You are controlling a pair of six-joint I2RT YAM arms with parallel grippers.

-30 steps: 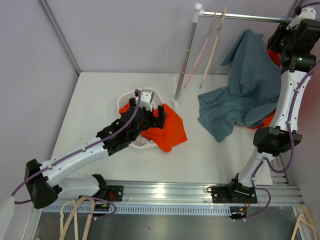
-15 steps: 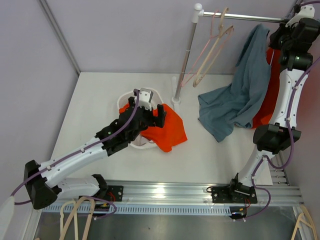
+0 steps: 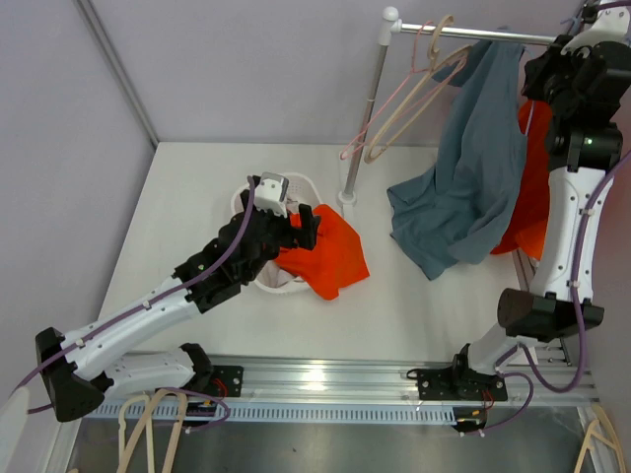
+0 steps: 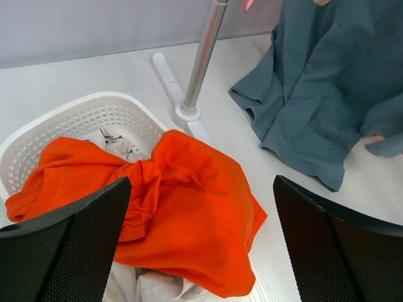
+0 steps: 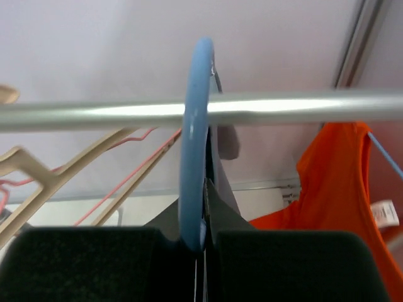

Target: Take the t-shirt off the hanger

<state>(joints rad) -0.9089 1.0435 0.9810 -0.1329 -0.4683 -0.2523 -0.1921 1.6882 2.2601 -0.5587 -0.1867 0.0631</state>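
Note:
The left gripper will swing to the right in the top view next, onto the grey-blue t-shirt's lower part, because the right gripper holds the t-shirt's hanger.
A grey-blue t-shirt hangs from the rail, its lower part bunched on the table. My right gripper is up at the rail. In the right wrist view it is shut on the blue hanger, whose hook is over the rail. My left gripper is open and empty above an orange t-shirt that drapes over the white basket.
Empty beige and pink hangers hang at the rail's left end beside the stand's pole. Another orange garment hangs behind the grey-blue t-shirt at the far right. More hangers lie below the table's near edge.
My right arm has lifted the hanger, already on the rail, and the grey-blue t-shirt with it, so the shirt hangs higher. The empty hangers swung left. My left gripper has drawn back a little.

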